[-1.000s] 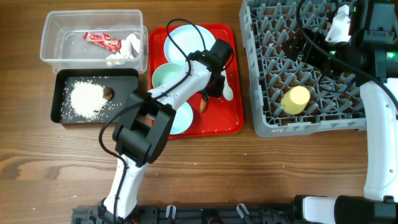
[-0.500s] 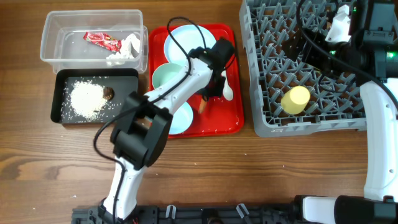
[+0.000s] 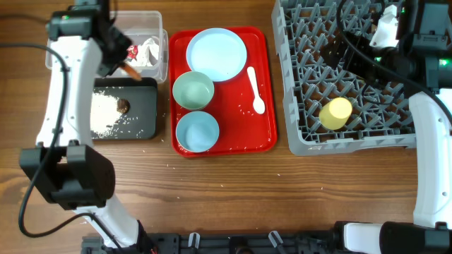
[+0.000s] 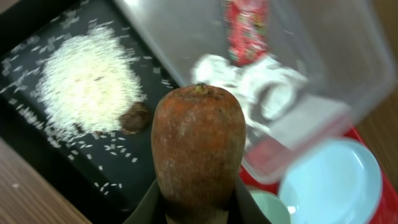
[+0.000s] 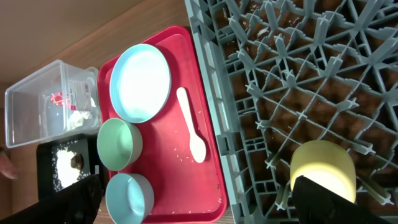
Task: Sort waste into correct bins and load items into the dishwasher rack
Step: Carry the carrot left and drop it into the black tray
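Note:
I should lower my left gripper back next and release the carrot (image 3: 131, 70) among food scraps, as the black tray's bare bottom by the lump is below and back.
My left gripper (image 3: 121, 62) is shut on the orange carrot (image 3: 131, 70) and holds it above the edge where the clear tub (image 3: 70, 32) meets the black tray (image 3: 145, 123). In the left wrist view the carrot (image 4: 198, 143) fills the middle, between my fingers (image 4: 199, 208). The tub holds the red sauce packet (image 4: 245, 28) and the white tissue (image 4: 264, 87). The black tray holds the rice (image 4: 84, 78) and the brown lump (image 4: 135, 117). My right gripper (image 5: 202, 202) is open and empty over the grey rack (image 3: 353, 130), where the yellow cup (image 3: 336, 113) sits.
The red serving tray (image 3: 265, 137) holds the pale blue plate (image 3: 217, 55), a green bowl (image 3: 193, 90), a blue bowl (image 3: 197, 131) and the white spoon (image 3: 256, 92), with a few loose rice grains. Bare wood runs along the front.
My left arm swung from the red serving tray up to the far left, carrying the carrot off the tray to above the bins. The right arm has not moved.

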Controlling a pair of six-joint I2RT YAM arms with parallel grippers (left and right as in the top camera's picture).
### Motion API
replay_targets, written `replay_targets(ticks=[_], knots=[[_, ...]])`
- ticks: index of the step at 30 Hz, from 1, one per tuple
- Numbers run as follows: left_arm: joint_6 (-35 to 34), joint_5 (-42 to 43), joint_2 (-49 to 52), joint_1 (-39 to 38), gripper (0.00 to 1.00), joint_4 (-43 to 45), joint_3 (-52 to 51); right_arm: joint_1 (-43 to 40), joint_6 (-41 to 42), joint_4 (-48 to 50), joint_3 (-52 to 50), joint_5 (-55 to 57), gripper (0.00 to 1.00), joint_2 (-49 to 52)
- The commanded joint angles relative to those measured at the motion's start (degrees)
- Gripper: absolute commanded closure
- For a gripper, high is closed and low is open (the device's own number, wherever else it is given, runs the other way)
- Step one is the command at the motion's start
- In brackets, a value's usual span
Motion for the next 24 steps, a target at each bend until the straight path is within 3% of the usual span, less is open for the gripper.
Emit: replay_targets(ticks=[1,10,14,16,18,21,24], knots=[[-10.67,-0.31,3.3,3.65,0.95,0.44,-6.32,-0.09,-0.59,0.2,0.37,1.01,0.0,-0.04],[-11.65,-1.42,4.09,4.59,0.87,15.74,-22.58,-0.09,-0.57,-0.07,0.35,0.98,0.0,-0.04],[-11.63,-1.73,4.09,4.59,0.72,19.41,-25.44,-0.09,-0.57,-0.04,0.33,1.09,0.0,-0.04],[-10.69,-1.57,4.09,4.46,0.51,19.45,-25.44,-0.09,-0.55,0.39,0.33,1.2,0.0,-0.04],[-6.8,-1.53,3.96,4.5,0.41,19.32,-25.24,-0.09,-0.55,0.81,0.33,1.2,0.0,-0.04],[-5.95,-1.33,2.4,4.7,0.32,15.93,-22.86,-0.07,-0.39,1.31,0.33,0.94,0.0,-0.04],[-4.94,-0.39,-0.15,4.5,0.3,12.22,-19.54,0.0,-1.01,1.79,0.33,0.96,0.0,-0.04]])
